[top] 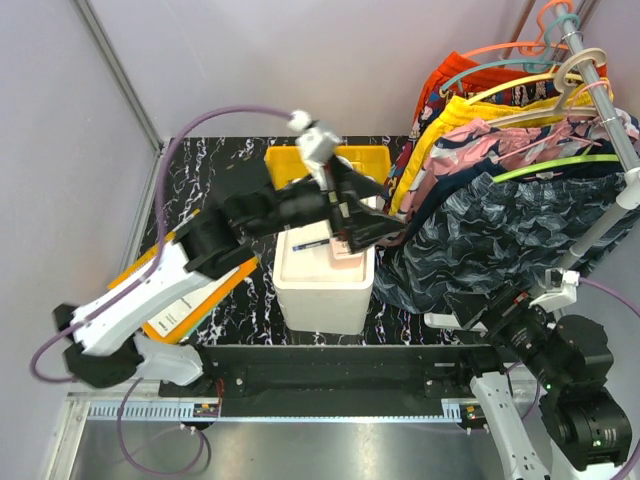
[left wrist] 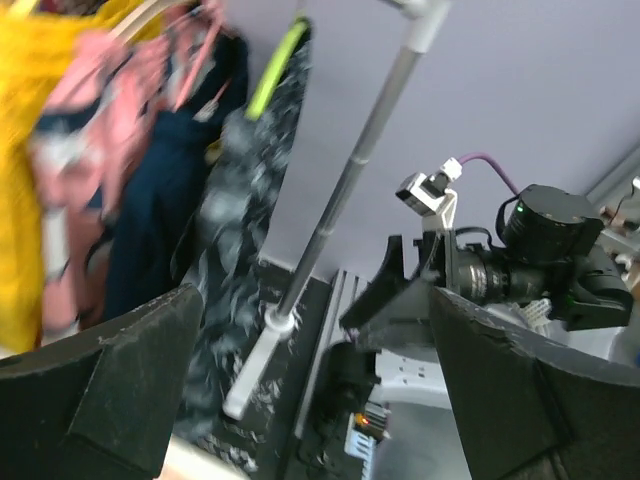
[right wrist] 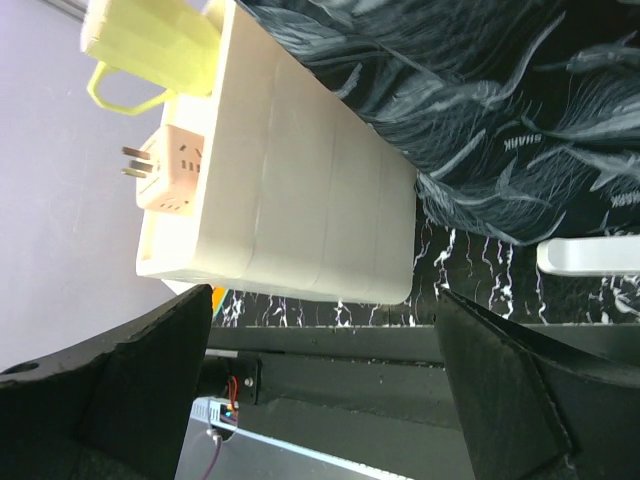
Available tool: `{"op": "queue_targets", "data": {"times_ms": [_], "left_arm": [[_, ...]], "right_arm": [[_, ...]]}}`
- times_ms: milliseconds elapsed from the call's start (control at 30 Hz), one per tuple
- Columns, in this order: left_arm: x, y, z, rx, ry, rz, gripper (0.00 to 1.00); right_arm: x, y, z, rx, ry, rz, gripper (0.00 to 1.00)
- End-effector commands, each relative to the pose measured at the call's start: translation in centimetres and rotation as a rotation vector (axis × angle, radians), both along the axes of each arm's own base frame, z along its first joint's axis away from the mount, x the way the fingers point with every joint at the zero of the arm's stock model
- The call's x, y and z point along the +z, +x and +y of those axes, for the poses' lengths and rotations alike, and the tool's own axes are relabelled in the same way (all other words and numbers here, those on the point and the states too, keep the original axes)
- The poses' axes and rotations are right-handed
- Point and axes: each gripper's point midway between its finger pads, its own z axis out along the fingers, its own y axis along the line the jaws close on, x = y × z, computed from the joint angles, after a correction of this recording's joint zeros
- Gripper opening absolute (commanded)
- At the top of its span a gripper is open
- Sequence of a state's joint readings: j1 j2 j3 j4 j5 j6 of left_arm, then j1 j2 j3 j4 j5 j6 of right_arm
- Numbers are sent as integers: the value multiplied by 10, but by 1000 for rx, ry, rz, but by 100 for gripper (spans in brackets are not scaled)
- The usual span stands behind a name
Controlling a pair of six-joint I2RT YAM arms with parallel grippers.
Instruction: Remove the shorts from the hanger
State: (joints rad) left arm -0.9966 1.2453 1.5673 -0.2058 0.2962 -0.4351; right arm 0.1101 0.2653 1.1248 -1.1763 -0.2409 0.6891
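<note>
I will move my left gripper to the right in the top view next, because the bunched charcoal waistband lies there. Then I will close it below the green hanger (top: 560,163).
The charcoal shorts (top: 500,232) with the pale wavy print hang at the front of the rack on a green hanger (top: 560,163). The plain navy shorts (top: 432,196) hang just behind them, mostly covered. In the left wrist view the charcoal pair (left wrist: 240,200) and the navy pair (left wrist: 150,230) are blurred. My left gripper (top: 372,228) is open and empty, just left of the charcoal pair's edge and above the white box. My right gripper (top: 462,308) is open and empty, low at the charcoal pair's bottom hem (right wrist: 500,110).
A white foam box (top: 325,275) stands mid-table, holding a pink plug cube (right wrist: 170,180) and a yellow cup (right wrist: 150,45). A yellow bin (top: 355,158) sits behind it. The rack pole (left wrist: 350,190) and its white foot (right wrist: 590,257) stand right. Pink floral and yellow shorts hang further back.
</note>
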Motion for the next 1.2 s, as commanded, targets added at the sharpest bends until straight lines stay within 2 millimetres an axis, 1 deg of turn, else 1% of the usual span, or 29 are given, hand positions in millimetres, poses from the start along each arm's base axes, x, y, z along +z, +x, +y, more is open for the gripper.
{"op": "queue_targets", "data": {"times_ms": [0, 33, 67, 100, 133, 167, 200, 233, 267, 300, 333, 367, 400, 433, 467, 500, 533, 567, 633, 667, 733, 767, 867, 933, 967, 1067, 1100, 1167], "left_arm": [[24, 3, -51, -83, 80, -290, 98], [17, 4, -59, -101, 123, -295, 98], [-1, 18, -81, -100, 173, -307, 98], [21, 22, -84, -79, 141, -340, 98], [20, 30, -90, -60, 153, -346, 97], [4, 41, -107, -61, 183, -353, 97], [17, 44, -110, -48, 160, -379, 97], [16, 50, -115, -32, 161, -380, 97], [1, 60, -130, -32, 188, -389, 96], [9, 62, -133, -24, 170, -405, 95], [7, 65, -138, -25, 169, -407, 95], [0, 69, -147, -32, 174, -406, 95], [2, 68, -152, -44, 154, -420, 95], [-1, 70, -156, -48, 151, -425, 95], [-10, 74, -163, -53, 156, -419, 95], [-8, 75, -167, -55, 140, -423, 95], [-11, 75, -171, -63, 137, -420, 93], [-19, 77, -178, -74, 140, -404, 92], [-19, 73, -184, -109, 118, -419, 84], [-23, 71, -187, -123, 109, -379, 77], [-20, 68, -190, -145, 84, -378, 71], [-22, 68, -192, -147, 80, -368, 64], [-22, 66, -195, -166, 63, -359, 47], [-24, 63, -198, -180, 55, -350, 42], [-29, 63, -200, -186, 58, -335, 41], [-32, 65, -203, -186, 54, -311, 9], [-33, 67, -204, -176, 54, -305, 2], [-32, 68, -204, -169, 50, -290, 4]], "right_arm": [[21, -11, -6, -1, -56, -72, 100], [22, -13, -6, 1, -52, -79, 100], [25, -17, -6, -3, -46, -99, 100], [27, -19, -7, -8, -38, -110, 100], [27, -21, -7, -11, -34, -118, 99], [29, -24, -8, -15, -31, -134, 100], [30, -25, -9, -20, -30, -140, 100], [31, -27, -9, -20, -33, -145, 100], [32, -27, -10, -23, -36, -146, 100], [34, -27, -10, -21, -41, -151, 100], [33, -28, -11, -23, -45, -149, 100], [33, -28, -11, -23, -47, -150, 100], [32, -28, -11, -21, -48, -147, 100], [31, -28, -11, -21, -48, -146, 100], [31, -29, -10, -20, -46, -147, 100], [31, -30, -10, -17, -47, -149, 100], [31, -30, -10, -18, -47, -149, 100], [31, -31, -10, -18, -48, -149, 100], [30, -32, -12, -22, -56, -150, 100], [30, -33, -13, -26, -58, -149, 100], [30, -33, -14, -30, -68, -150, 100], [29, -34, -15, -34, -70, -150, 100], [31, -34, -15, -31, -72, -157, 100], [29, -33, -15, -34, -73, -151, 100], [28, -33, -15, -32, -74, -148, 100], [27, -33, -14, -31, -71, -147, 100], [27, -33, -14, -30, -72, -148, 100], [27, -33, -15, -31, -76, -150, 100]]}}
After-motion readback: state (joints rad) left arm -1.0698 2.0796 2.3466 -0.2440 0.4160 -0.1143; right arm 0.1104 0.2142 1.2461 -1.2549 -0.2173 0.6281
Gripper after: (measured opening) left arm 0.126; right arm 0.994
